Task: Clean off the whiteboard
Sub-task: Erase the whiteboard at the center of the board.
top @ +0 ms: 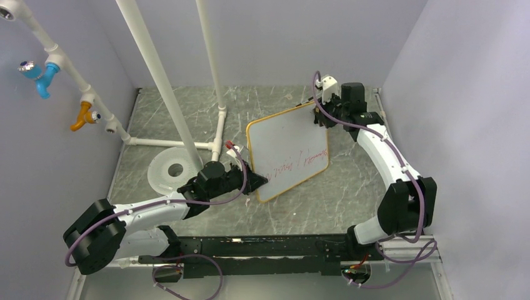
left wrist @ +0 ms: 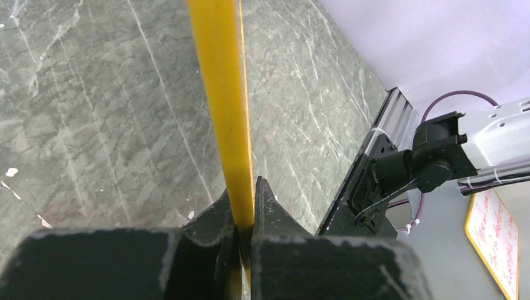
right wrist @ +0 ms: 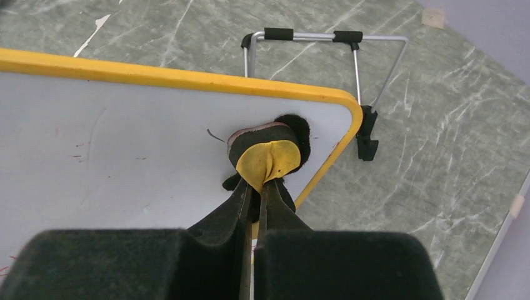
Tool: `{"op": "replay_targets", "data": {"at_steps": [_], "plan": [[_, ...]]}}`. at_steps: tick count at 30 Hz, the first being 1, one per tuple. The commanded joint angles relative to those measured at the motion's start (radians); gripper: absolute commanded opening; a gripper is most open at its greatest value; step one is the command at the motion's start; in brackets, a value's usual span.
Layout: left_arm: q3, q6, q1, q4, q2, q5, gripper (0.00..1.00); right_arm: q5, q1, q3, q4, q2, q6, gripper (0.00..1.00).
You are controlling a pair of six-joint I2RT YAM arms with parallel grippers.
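Observation:
The near marble tabletop is below, toward my base, so my right gripper will next come back across the whiteboard [top: 287, 150] and down to release the eraser there.
The whiteboard [top: 287, 150], white with a yellow-orange frame, is tilted above the marble table, and a red scrawl [top: 300, 161] runs across its lower half. My left gripper [top: 257, 181] is shut on its near-left edge. In the left wrist view the frame [left wrist: 222, 94] runs straight up from between the fingers of the left gripper [left wrist: 245, 200]. My right gripper [top: 319, 103] is at the board's far right corner. It is shut on a yellow eraser with black felt [right wrist: 265, 153], which presses on the whiteboard [right wrist: 125, 150] just ahead of the right gripper [right wrist: 257, 187].
A white pipe frame [top: 187, 94] rises at the back left, with a white disc with a centre hole [top: 172, 169] on the table by it. Blue [top: 44, 75] and orange [top: 84, 115] taps hang on the left wall. A wire stand [right wrist: 359, 62] lies beyond the board's corner.

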Motion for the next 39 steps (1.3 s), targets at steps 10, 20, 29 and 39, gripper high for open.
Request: {"op": "replay_targets", "data": {"at_steps": [10,20,29,39], "plan": [[0.037,0.088,-0.028,0.110,-0.022,0.110,0.00,-0.313,0.410,-0.023,-0.191,-0.152,-0.242,0.00],[0.047,0.085,-0.029,0.102,-0.011,0.115,0.00,-0.107,0.274,-0.020,-0.041,-0.130,-0.035,0.00],[0.058,0.086,-0.028,0.097,-0.004,0.118,0.00,-0.229,0.285,-0.124,-0.082,-0.195,-0.134,0.00],[0.073,0.086,-0.028,0.085,-0.006,0.109,0.00,-0.209,0.431,-0.207,-0.093,-0.220,-0.194,0.00]]}}
